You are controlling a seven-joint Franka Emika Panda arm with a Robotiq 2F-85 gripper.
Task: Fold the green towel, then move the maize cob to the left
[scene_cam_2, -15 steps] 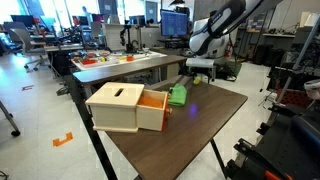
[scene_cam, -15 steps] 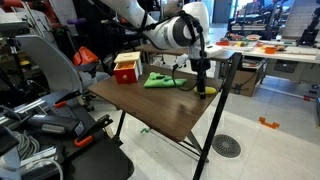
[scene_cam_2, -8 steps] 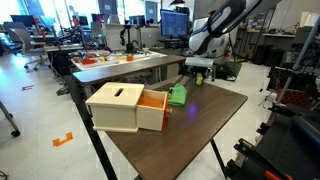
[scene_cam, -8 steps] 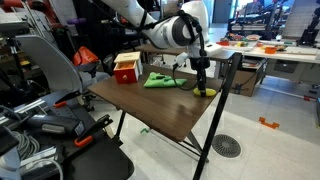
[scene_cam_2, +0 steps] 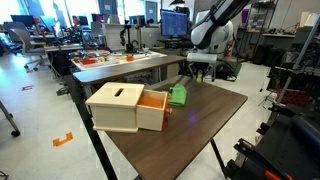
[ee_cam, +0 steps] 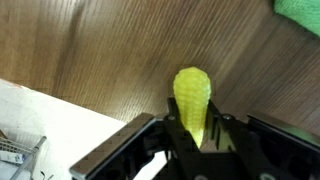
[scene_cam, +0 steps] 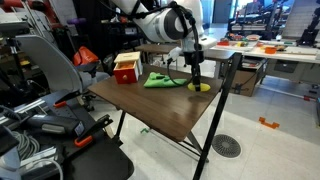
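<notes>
I need to carry the maize cob past the green towel with my gripper next and let go of it on the bare wood [scene_cam: 127, 96] beside the red-and-yellow box, because that part of the wood is empty.
The maize cob [ee_cam: 192, 100] is a small yellow oblong that sits lengthwise between my gripper's [ee_cam: 193, 128] two black fingers, which press on its sides. In an exterior view the gripper [scene_cam: 195, 78] points straight down at the cob [scene_cam: 203, 88] near the table's edge. I cannot tell whether the cob is off the wood. The green towel [scene_cam: 163, 79] lies folded on the table just beside the gripper. It also shows in an exterior view [scene_cam_2: 178, 95], and as a green corner [ee_cam: 300, 15] in the wrist view.
An orange box with a pale lid stands to the left of the towel. The table edge [ee_cam: 60, 100] runs close to the cob. A black post [scene_cam: 228, 95] rises at the table's corner.
The jaws have closed from wide open onto the cob. The arm's upper part has swung a little to the left above it.
</notes>
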